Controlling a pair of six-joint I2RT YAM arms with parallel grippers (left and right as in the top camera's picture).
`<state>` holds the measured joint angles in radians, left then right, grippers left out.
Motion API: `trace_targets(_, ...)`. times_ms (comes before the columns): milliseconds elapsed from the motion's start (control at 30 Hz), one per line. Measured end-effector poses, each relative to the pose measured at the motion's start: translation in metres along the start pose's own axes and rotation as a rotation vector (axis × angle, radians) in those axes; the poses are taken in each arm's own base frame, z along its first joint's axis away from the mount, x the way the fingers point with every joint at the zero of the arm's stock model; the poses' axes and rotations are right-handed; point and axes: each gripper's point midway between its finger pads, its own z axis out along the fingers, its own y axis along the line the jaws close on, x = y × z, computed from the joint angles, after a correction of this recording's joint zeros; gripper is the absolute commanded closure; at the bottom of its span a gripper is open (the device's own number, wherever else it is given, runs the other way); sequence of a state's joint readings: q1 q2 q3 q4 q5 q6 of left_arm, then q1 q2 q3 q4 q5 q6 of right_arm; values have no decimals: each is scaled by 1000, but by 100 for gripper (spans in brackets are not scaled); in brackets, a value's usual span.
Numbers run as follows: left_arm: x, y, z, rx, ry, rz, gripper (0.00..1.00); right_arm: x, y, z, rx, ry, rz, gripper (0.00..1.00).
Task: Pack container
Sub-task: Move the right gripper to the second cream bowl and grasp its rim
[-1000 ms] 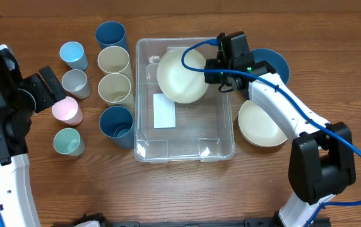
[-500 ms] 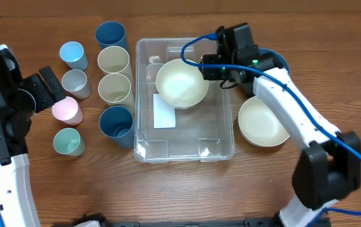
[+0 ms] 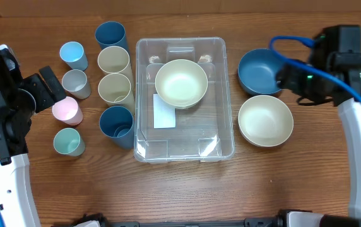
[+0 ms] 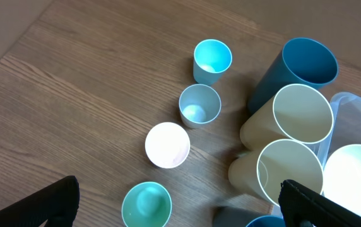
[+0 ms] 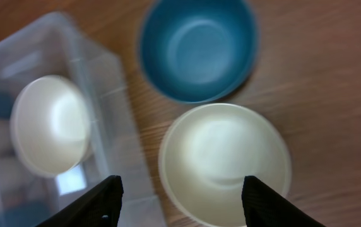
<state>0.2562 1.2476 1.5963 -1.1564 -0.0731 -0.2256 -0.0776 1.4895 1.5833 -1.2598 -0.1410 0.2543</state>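
The right gripper moves away from the container (image 3: 187,144) next and down astride the second cream bowl's opposite rim, where empty table leaves room.
The clear container (image 3: 187,144) stands mid-table with a white label (image 3: 163,112) on its base. A cream bowl (image 3: 181,82) sits inside its far half and also shows in the right wrist view (image 5: 50,124). My right gripper (image 3: 291,82) is open and empty, raised to the right of the container, over a second cream bowl (image 5: 224,161) on the table. A blue bowl (image 5: 196,47) lies just beyond it. My left gripper (image 4: 180,208) is open and empty, high over the cups at the left.
Several cups stand left of the container: tall dark blue (image 3: 110,36), two tall cream (image 3: 113,61), another blue (image 3: 117,123), and small light blue (image 3: 73,55), grey (image 3: 76,83), pink (image 3: 67,111) and teal (image 3: 68,142). The tall cups stand close to the container's left wall.
My right gripper let go of the cream bowl inside the container and drew back to the right, past the blue bowl. The left arm has not moved.
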Motion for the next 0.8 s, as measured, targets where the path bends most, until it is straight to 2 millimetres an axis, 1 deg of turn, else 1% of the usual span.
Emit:
trace_targets(67,0,0,0,0,0,0,0,1,-34,16,54,33,88,37)
trace_targets(167,0,0,0,0,0,0,0,13,-75,37,115,91,191,36)
trace_targets(233,0,0,0,0,0,0,0,24,-95,52,137,121,237,36)
trace_targets(267,0,0,0,0,0,0,0,34,-104,62,147,152,260,37)
trace_targets(333,0,0,0,0,0,0,0,41,-108,80,129,154,266,37)
trace_targets(400,0,0,0,0,0,0,0,56,-110,98,111,183,272,37)
trace_targets(467,0,0,0,0,0,0,0,68,-112,111,102,203,276,38)
trace_targets(533,0,0,0,0,0,0,0,81,-115,122,99,220,287,41)
trace_targets(600,0,0,0,0,0,0,0,90,-117,130,98,228,295,46)
trace_targets(667,0,0,0,0,0,0,0,97,-119,138,93,225,309,54)
trace_targets(767,0,0,0,0,0,0,0,105,-122,145,92,227,324,73)
trace_targets(800,0,0,0,0,0,0,0,107,-122,147,93,228,336,85)
